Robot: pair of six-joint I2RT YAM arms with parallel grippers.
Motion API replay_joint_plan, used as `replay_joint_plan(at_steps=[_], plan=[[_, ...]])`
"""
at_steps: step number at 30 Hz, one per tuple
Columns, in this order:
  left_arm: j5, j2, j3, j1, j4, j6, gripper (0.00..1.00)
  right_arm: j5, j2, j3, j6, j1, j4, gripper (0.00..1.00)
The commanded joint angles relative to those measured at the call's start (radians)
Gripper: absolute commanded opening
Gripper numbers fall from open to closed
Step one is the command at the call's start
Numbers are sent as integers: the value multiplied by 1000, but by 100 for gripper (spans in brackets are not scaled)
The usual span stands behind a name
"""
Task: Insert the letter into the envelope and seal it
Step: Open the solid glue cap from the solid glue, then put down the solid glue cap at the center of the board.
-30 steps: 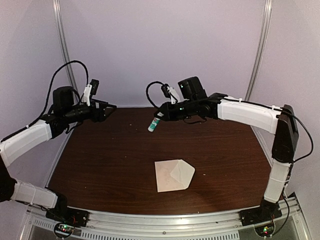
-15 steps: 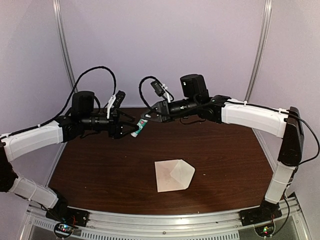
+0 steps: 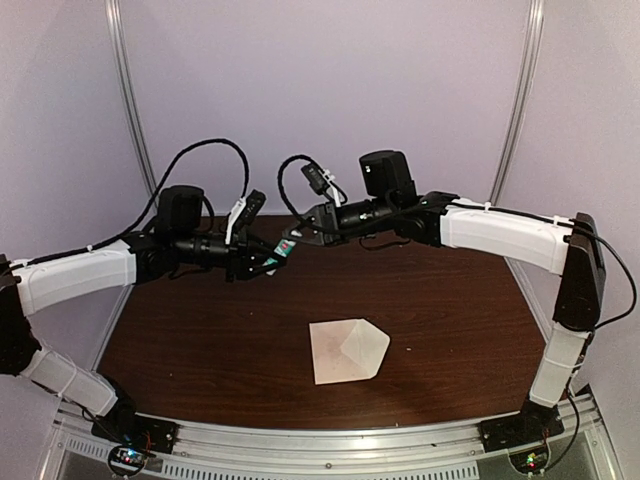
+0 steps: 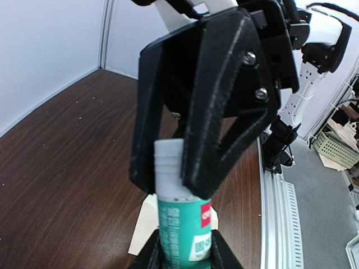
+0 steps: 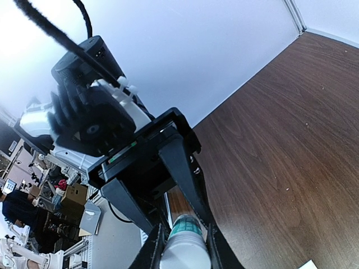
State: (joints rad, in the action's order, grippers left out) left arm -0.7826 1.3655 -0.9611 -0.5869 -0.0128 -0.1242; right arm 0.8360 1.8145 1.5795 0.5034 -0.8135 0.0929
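Clear wood beyond the envelope's flap (image 3: 421, 298) is below my right gripper, to its right in the top view. I should pull the cap off the glue stick that way, then lower the cap and let it go.
A glue stick (image 3: 281, 251), with a green body (image 4: 182, 230) and a white cap (image 5: 184, 255), hangs in the air above the table's far left. My right gripper (image 3: 293, 238) is shut on its cap end. My left gripper (image 3: 268, 258) faces it from the other side, and its fingers press both sides of the green body (image 4: 184, 255). The envelope (image 3: 348, 350) lies flat on the brown table, its pointed flap folded open to the right; a corner of the envelope (image 4: 140, 224) shows below the stick. I cannot tell the letter apart from the envelope.
The brown table (image 3: 450, 300) is edged by a metal rail (image 3: 330, 440) at the near side and by white walls behind. Both arms reach over the table's far left part, well above the wood.
My left arm swung right to the glue stick and its jaws closed round the green body. The right gripper carried the stick a little left and up, then held still.
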Motion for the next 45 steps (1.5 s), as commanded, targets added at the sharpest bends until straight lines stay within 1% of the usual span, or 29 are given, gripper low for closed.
replay_joint_plan(at_steps=[1,4,8,16,18,31,35,37,39,41,45], plan=[[10,23,-31,-1,-10,8,20,-4,1,11,-2,-12,-17,16],[20,31,-37,-1,-1,8,9,-46,-4,9,-15,-6,10,15],[29,43,-44,-1,8,12,3,-30,-22,-14,4,15,-34,15],[44,50,-47,-1,8,17,0,-29,-91,-72,38,96,-79,14],[49,56,-50,-1,37,18,0,-32,-107,-81,33,108,-75,14],[63,73,-54,-1,42,14,0,-52,-160,-101,0,146,-31,14],[98,50,-45,7,24,-13,0,-123,-184,-137,-33,180,21,14],[99,19,-21,37,-47,-48,0,-195,-196,-147,-74,198,87,15],[101,-17,7,94,-97,-89,0,-318,-202,-153,-137,203,177,15],[116,-60,30,161,-133,-125,0,-416,-204,-181,-157,216,240,15],[205,-126,58,286,-151,-169,1,-558,-215,-300,-141,262,258,15]])
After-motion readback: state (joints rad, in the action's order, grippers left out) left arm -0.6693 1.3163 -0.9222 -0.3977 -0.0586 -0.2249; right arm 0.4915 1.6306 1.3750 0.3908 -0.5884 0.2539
